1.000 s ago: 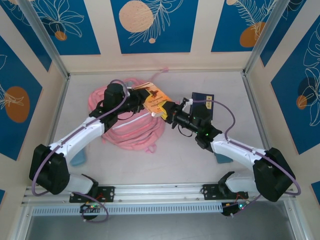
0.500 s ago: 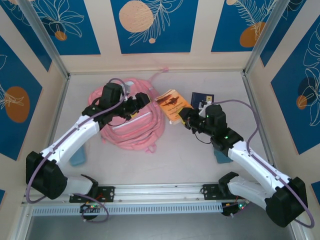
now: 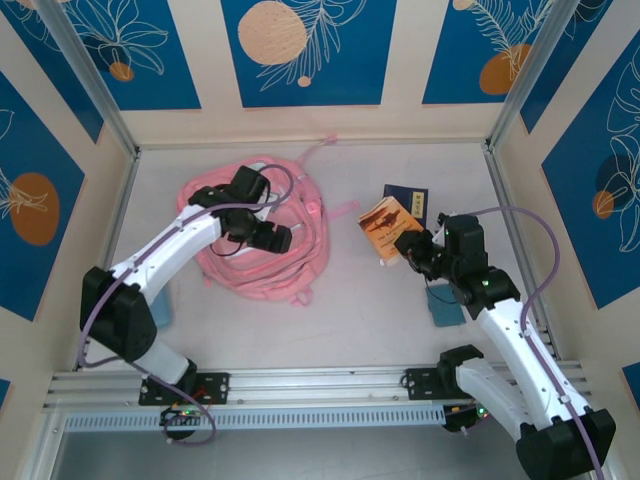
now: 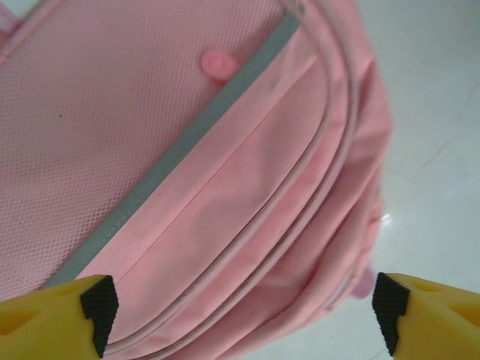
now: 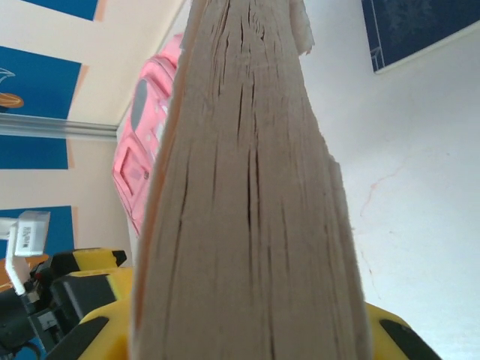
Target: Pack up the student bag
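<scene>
I need to lower my left gripper onto the student bag [image 3: 250, 262] and close on the white zipper edge.
The student bag [image 3: 250, 262], a soft pink backpack with white zipper lines, lies flat at the left middle of the table. My left gripper [image 3: 274, 238] hovers over its middle, open. In the left wrist view the yellow fingertips [image 4: 96, 303] straddle the bag's zippered edge [image 4: 247, 202] with nothing pinched. My right gripper [image 3: 411, 246] is shut on an orange paperback book [image 3: 384, 226], held right of the bag and apart from it. In the right wrist view the book's page edge [image 5: 247, 187] stands between the jaws of the right gripper [image 5: 247, 334].
A dark blue book [image 3: 405, 196] lies flat just behind the orange one, also seen as the dark blue book [image 5: 420, 30] in the right wrist view. Light blue blocks sit near each arm base, left [image 3: 160, 310] and right [image 3: 446, 306]. Metal frame rails bound the table.
The right arm has carried the orange book from above the bag to the right, away from it. The left gripper has opened and shifted down over the bag's middle.
</scene>
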Motion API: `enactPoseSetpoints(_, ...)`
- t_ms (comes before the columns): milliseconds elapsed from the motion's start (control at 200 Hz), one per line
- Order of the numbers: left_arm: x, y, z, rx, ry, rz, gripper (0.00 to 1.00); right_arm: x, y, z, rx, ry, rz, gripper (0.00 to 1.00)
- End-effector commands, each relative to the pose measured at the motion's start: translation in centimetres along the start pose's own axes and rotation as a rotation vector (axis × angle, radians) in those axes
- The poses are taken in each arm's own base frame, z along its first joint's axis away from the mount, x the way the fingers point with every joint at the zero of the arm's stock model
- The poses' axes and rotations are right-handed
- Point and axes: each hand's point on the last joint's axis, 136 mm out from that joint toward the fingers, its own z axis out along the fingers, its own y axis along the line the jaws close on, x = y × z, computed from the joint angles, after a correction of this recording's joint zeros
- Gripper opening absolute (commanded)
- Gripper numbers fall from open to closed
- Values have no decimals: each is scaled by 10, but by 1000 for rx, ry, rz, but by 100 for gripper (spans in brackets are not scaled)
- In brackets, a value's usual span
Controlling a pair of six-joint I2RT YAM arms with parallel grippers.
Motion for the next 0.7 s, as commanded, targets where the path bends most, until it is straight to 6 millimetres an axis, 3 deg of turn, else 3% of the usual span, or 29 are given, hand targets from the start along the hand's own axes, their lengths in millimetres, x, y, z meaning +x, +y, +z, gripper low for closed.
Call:
enactPoseSetpoints(0, 10, 11, 5, -95, 106, 172, 85, 4, 12, -3, -59, 45, -41, 14)
enactPoseSetpoints(90, 11, 19, 15, -143, 173, 188, 81, 5, 9, 2, -59, 62, -28, 15)
enactPoseSetpoints(205, 13, 14, 30, -114, 239, 221, 75, 5, 10, 6, -63, 74, -28, 14)
enactPoseSetpoints(525, 20, 11, 50, -98, 310, 286, 74, 4, 7, 14, -56, 106, -22, 14)
enactPoseSetpoints(695, 25, 8, 61, -78, 342, 308, 63, 6, 4, 14, -54, 106, -11, 14)
